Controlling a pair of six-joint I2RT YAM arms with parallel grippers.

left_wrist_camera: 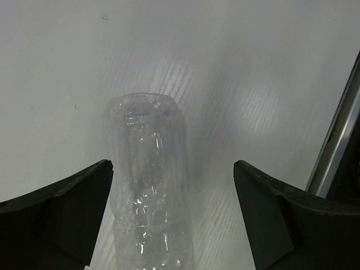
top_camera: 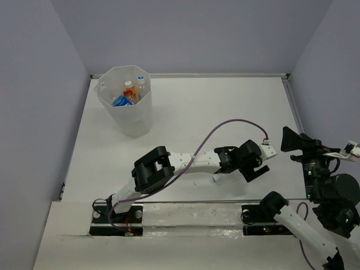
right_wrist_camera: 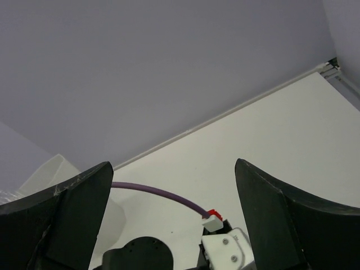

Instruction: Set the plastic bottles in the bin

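Note:
The clear plastic bottle is below and between my open fingers, so my left gripper should go down around the bottle's body (left_wrist_camera: pixel 151 194) and close on both sides.
A clear plastic bottle (top_camera: pixel 220 179) with a white cap lies on the table near the front edge. In the left wrist view this bottle (left_wrist_camera: pixel 149 185) lies between my open fingers, closer to the left finger, and neither finger touches it. My left gripper (top_camera: pixel 243 171) (left_wrist_camera: pixel 171 166) is low over it. The white faceted bin (top_camera: pixel 128 109) stands at the far left and holds several bottles, among them a blue-labelled one (top_camera: pixel 120 101), an orange one (top_camera: pixel 130 93) and a clear blue-capped one (top_camera: pixel 140 83). My right gripper (top_camera: pixel 288 140) (right_wrist_camera: pixel 172 164) is open, empty and raised at the right.
A purple cable (top_camera: pixel 225 126) arcs over the left arm. A metal rail (left_wrist_camera: pixel 334 135) runs along the table's right side. The bin's edge (right_wrist_camera: pixel 48 174) shows at the left of the right wrist view. Grey walls enclose the table.

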